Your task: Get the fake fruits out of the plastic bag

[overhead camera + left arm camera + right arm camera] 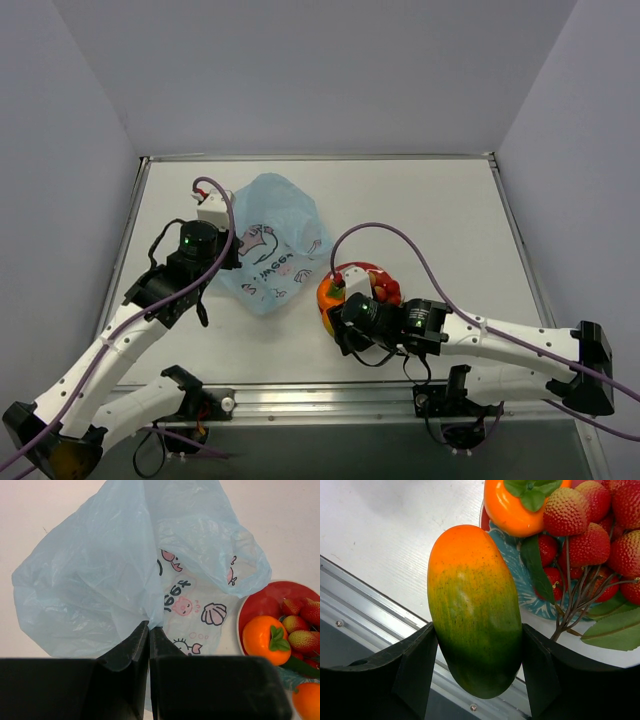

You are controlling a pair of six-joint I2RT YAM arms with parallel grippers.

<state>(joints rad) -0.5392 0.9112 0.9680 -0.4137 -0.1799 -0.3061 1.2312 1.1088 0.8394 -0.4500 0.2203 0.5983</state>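
Next, my right gripper lowers the mango (475, 610) outward onto the plate's bare near rim (515, 565) below the orange fruit and releases it, since the berries leave that part uncovered.
The plastic bag (270, 245), light blue with pink and dark prints, lies crumpled left of centre. My left gripper (226, 262) is shut on a fold of the plastic bag (100, 580), its fingertips (149, 627) pressed together on the film. My right gripper (478, 630) is shut on the red-yellow-green mango (475, 610), held just off the near-left rim of the red plate (372, 270). On the plate (512, 565) lie the orange fruit (512, 507) with a green calyx and red berries (585, 540) on stems. No fruit shows inside the bag.
The metal rail (370, 610) of the table's near edge runs in front of the mango. The plate (265, 600) sits just right of the bag's lower corner. Grey walls close the table on three sides.
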